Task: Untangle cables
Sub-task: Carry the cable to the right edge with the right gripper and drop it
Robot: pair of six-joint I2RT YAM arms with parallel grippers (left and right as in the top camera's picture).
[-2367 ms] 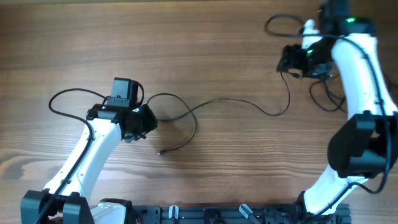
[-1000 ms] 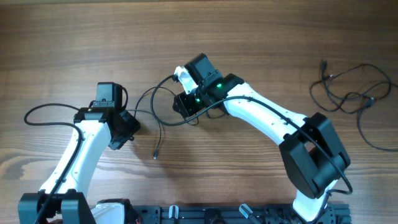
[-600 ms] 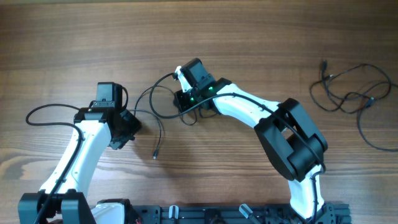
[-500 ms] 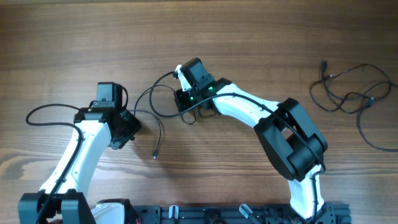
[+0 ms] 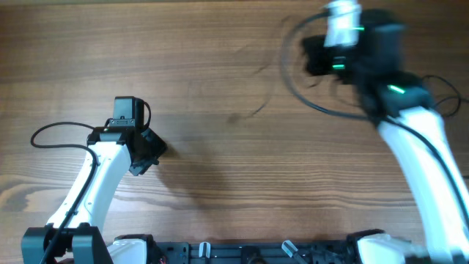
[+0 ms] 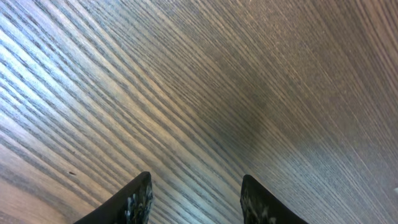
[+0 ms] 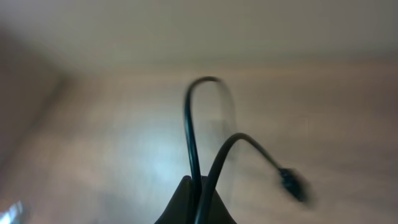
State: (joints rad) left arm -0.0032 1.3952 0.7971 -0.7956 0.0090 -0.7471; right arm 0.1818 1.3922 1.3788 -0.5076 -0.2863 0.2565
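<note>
The middle of the table should stay bare, so next my right gripper will swing to the right in the overhead view and release the thin black cable near the other cable.
My right gripper is shut on a thin black cable. Two strands rise from between its jaws; one loops over and the other ends in a small blurred plug. In the overhead view that gripper is a motion-blurred shape at the far right, and the cable hangs from it as a faint loop above the table. At the left, my left gripper stays low over the wood. Its fingers stand apart with only bare table between them.
A thin line of other cable shows at the right edge behind my right arm; the remainder is hidden. The left arm's own thick black wire loops out over the table at the far left. The robot's base rail runs along the front edge.
My right gripper shut on the cable at the table's middle, then swung fast to the far right, lifting it away from beside the left gripper. The left arm has moved a little.
</note>
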